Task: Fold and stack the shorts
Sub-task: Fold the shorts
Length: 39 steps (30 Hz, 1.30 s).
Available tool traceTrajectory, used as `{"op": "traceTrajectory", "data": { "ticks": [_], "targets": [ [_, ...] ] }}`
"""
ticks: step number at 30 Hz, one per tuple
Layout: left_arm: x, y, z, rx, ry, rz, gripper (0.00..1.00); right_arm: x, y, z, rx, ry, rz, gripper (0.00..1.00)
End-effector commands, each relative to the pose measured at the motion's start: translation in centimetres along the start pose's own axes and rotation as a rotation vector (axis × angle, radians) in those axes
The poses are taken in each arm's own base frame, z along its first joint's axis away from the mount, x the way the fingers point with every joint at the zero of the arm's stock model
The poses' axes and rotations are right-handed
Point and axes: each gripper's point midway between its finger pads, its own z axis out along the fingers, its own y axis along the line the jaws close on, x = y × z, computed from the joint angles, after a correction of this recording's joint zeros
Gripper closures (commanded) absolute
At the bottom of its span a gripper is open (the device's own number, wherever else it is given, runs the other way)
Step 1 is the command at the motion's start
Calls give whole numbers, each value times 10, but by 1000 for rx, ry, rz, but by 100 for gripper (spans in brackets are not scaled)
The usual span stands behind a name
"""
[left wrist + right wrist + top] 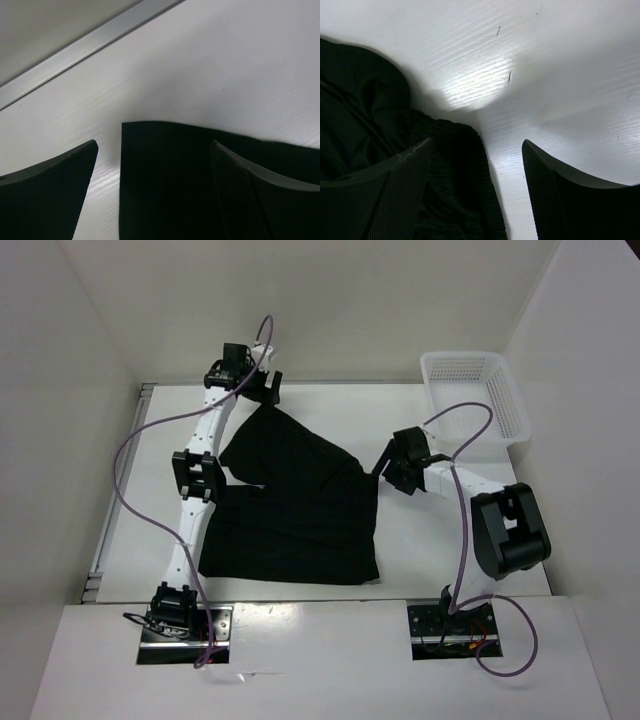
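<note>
My left gripper lowers to the shorts' flat far corner next, then closes.
The black shorts [300, 505] lie spread on the white table in the top view. My left gripper [268, 388] is open at the shorts' far corner; in the left wrist view that flat corner [170, 175] lies between the open fingers [50, 195]. My right gripper [384, 462] is open at the shorts' right edge. In the right wrist view the bunched, ribbed edge of the shorts [455, 180] sits by the left finger [385, 200], with bare table before the right finger [570, 200]. Neither gripper holds fabric.
A white plastic mesh basket [475, 392] stands at the far right of the table. White walls close in the table at the back and sides. A metal rail [90, 47] runs along the table's far edge near my left gripper.
</note>
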Motion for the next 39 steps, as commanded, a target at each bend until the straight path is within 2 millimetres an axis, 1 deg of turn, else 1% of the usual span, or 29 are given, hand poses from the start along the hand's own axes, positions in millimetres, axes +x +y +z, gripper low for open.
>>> {"op": "traceTrajectory", "data": {
  "ticks": [1,3,4,5,6,7,8,10,12,13,16,18,19,20,21,22,24,25,28,30,31,32,33,34,35,36,37,38,39],
  "targets": [
    [1,3,20,-15,-43,-35,1,-16,21,7,-59,-39,-26,23],
    [7,9,25,-44,-34,-37,1,-15,23,12,-66,-30,-26,23],
    [13,5,31,-45,-21,-34,1,-18,26,11,-72,-37,-25,23],
    [13,7,31,-60,-18,-44,1,-15,28,14,-81,-26,-26,23],
    [21,12,33,-91,5,-49,1,-15,30,16,-86,-18,-26,23],
    [25,14,34,-102,16,-51,1,-20,34,15,-95,-27,-25,23],
    [28,13,34,-99,29,-55,1,-17,32,18,-87,-19,-26,23],
    [45,10,40,-81,70,-67,1,-16,37,19,-93,-16,-33,23],
    [51,6,43,-59,84,-72,1,-12,35,22,-91,-1,-35,23],
    [57,4,47,-48,92,-76,1,-15,38,21,-97,-7,-34,23],
    [55,-1,50,-7,74,-47,1,-14,38,26,-91,-1,-35,23],
    [56,-3,50,8,80,-27,13,-10,44,27,-103,10,-43,24],
    [51,-6,47,25,67,-25,20,-7,41,30,-94,18,-44,24],
    [53,-12,50,35,77,-6,31,-9,45,29,-107,18,-44,24],
    [53,-11,50,36,76,16,59,-3,46,32,-103,31,-52,24],
    [54,-21,51,59,85,32,69,-3,46,32,-103,31,-43,24],
    [56,-27,52,61,96,57,84,1,47,31,-101,41,-50,25],
    [57,-31,53,62,107,71,98,0,51,30,-114,42,-50,25],
    [60,-30,53,53,118,69,100,6,50,28,-105,58,-58,27],
    [51,-30,48,49,100,74,100,7,51,28,-112,65,-59,29],
    [47,-30,44,48,97,75,100,8,52,28,-118,71,-59,34],
    [41,-27,40,31,87,80,100,10,54,27,-128,81,-59,36],
    [24,-19,27,2,50,87,100,8,56,27,-136,73,-58,38],
    [16,-18,24,-4,30,93,100,9,58,26,-145,81,-58,42],
    [1,-17,11,-19,10,113,100,11,58,30,-150,89,-59,42],
    [-2,-16,8,-19,8,123,100,12,64,28,-161,87,-65,42],
    [-7,-16,4,-22,-1,144,100,13,64,34,-154,94,-66,42],
    [-11,-14,-1,-34,-1,156,100,14,66,36,-160,105,-66,40],
    [-12,-18,0,-38,2,172,100,15,68,39,-167,113,-76,38]
  ]
}}
